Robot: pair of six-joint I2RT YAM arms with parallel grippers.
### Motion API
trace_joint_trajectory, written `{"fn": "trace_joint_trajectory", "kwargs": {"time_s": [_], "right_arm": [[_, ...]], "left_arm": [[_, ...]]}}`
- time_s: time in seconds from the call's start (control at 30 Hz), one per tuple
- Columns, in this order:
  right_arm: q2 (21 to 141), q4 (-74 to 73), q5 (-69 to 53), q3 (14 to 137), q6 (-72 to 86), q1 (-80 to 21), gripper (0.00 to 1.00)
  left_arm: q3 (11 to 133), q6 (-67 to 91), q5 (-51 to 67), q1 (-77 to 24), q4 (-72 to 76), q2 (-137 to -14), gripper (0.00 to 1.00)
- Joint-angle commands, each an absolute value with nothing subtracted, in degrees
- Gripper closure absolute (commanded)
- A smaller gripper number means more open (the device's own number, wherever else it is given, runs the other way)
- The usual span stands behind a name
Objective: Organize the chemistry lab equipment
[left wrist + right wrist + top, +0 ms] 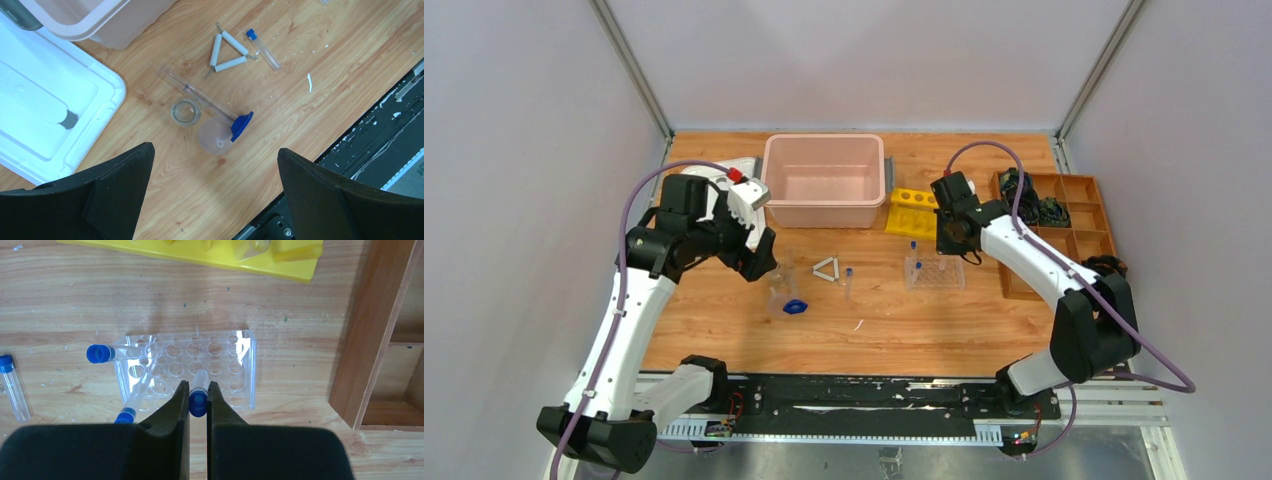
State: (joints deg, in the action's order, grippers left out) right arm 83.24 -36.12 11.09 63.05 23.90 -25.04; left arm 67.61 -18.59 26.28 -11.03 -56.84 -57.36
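The right gripper moves outward and slightly down next, brings the blue-capped tube (198,402) into empty holes in the clear rack's far row (195,349) and releases it.
My right gripper (198,399) is shut on a blue-capped tube (198,402) whose lower end hangs above the clear tube rack (240,365). Two more capped tubes (100,353) lean in the rack's left side. Another tube (12,385) lies loose on the table to the left. My left gripper (214,150) hangs open high above a small glass beaker (185,111), a frosted beaker (212,137), a blue piece (242,125) and a long clear rod (192,90). The white triangle frame (227,50) lies beside the loose tube (262,47). From above, the right gripper (951,240) is over the rack (934,272).
A pink bin (824,180) stands at the back centre, with a white lid (45,110) to its left. A yellow rack (911,212) sits behind the clear rack. A wooden compartment tray (1079,245) runs along the right edge. The black rail (854,395) borders the near edge.
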Motion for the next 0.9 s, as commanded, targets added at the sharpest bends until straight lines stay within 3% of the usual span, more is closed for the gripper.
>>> {"fn": "trace_joint_trajectory", "kwargs": {"time_s": [0.0, 0.87], "right_arm": [[84.03, -33.25, 14.15, 64.08, 23.44, -24.35, 1.0], [87.38, -31.14, 12.77, 62.34, 23.56, -24.36, 1.0]], "left_arm": [[69.06, -18.83, 26.69, -11.16, -56.36, -56.23, 0.0], [68.95, -19.34, 26.89, -11.16, -56.34, -56.86, 0.0]]}}
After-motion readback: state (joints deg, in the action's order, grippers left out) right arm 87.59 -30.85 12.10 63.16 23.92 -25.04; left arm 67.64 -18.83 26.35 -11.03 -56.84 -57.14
